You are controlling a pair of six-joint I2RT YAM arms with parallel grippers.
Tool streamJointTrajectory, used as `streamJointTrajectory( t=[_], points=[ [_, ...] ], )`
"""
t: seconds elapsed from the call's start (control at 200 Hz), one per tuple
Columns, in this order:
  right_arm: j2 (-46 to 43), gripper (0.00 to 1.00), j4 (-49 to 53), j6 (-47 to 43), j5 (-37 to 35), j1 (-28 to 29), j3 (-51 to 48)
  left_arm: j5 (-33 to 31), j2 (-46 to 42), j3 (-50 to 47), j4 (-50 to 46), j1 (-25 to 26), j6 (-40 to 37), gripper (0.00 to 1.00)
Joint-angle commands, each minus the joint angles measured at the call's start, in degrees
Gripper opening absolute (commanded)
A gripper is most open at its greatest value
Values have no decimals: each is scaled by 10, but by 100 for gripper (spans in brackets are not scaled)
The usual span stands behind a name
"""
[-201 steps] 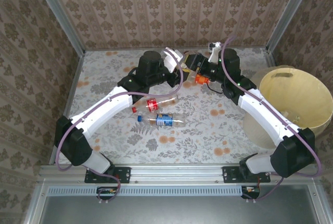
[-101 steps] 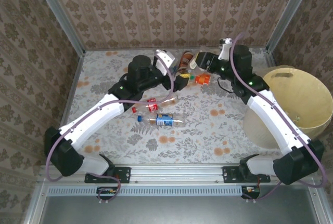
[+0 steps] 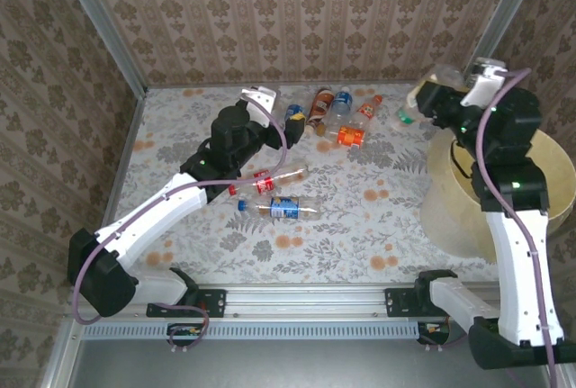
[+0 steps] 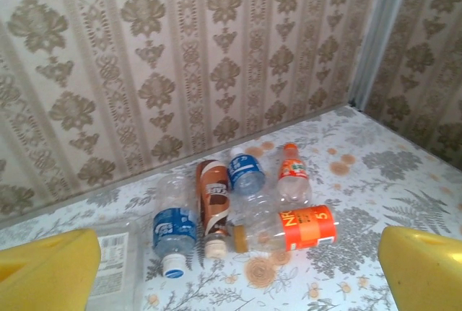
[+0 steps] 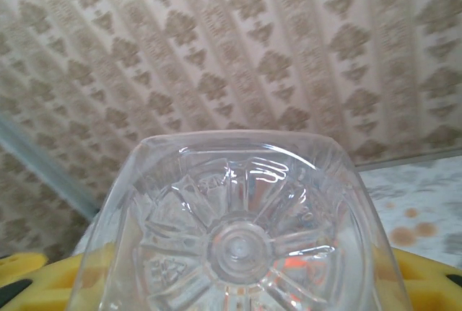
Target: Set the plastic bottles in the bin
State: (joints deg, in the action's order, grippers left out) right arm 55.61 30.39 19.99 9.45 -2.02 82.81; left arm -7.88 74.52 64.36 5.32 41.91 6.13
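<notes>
The clear bottle is still hanging outside the pale-yellow bin's rim, so my right gripper should next swing back over the pale-yellow bin's opening point(image 3: 465, 174), tilt the bottle down and release it inside.
My right gripper point(image 3: 430, 97) is raised by the back left rim of the pale-yellow bin point(image 3: 531, 172), shut on a clear bottle point(image 3: 409, 112) with a green cap. That bottle's ribbed base point(image 5: 238, 239) sits between the yellow fingers point(image 5: 25, 271). My left gripper point(image 3: 290, 121) is open, its yellow fingertips point(image 4: 43, 268) spread wide in front of a cluster of bottles by the back wall: a blue-label one point(image 4: 173, 228), a brown one point(image 4: 214, 195), another blue one point(image 4: 247, 174), a small orange one point(image 4: 292, 177) and a large orange-label one point(image 4: 303, 228).
Mid-table lie a red-label bottle point(image 3: 270, 179) and a blue-label bottle point(image 3: 286, 208) with a blue cap point(image 3: 241, 203). A clear plastic tray with a white label point(image 4: 115, 260) lies by my left finger. Patterned walls close in three sides.
The right arm has taken the clear bottle from the left gripper and swung it right, up to the bin. The left arm has drawn back left from the bottle cluster.
</notes>
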Motion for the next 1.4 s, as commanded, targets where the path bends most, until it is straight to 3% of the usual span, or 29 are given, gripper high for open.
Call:
streamJointTrajectory(
  t=[0.0,0.275,0.415,0.55,0.725,0.91,1.135,1.395],
  points=[
    [-19,47,76,-46,-31,-50,34,-54,-4,-4,-17,-6,28,100],
    [0,47,236,-116,-126,-143,141,-78,2,-7,-32,-22,49,100],
    [42,45,320,-140,-262,-150,184,-108,11,-1,-60,-42,85,100],
    [74,46,397,-161,-329,-151,198,-123,21,3,-109,-83,163,100],
    [85,46,436,-163,-338,-159,169,-129,35,10,-137,-106,203,100],
    [91,46,456,-150,-293,-162,107,-128,76,72,-201,-120,207,100],
    [114,48,461,-146,-324,-182,49,-106,126,136,-247,-120,199,100],
    [137,65,445,-145,-350,-211,15,-114,147,144,-274,-122,222,100]
  ],
)
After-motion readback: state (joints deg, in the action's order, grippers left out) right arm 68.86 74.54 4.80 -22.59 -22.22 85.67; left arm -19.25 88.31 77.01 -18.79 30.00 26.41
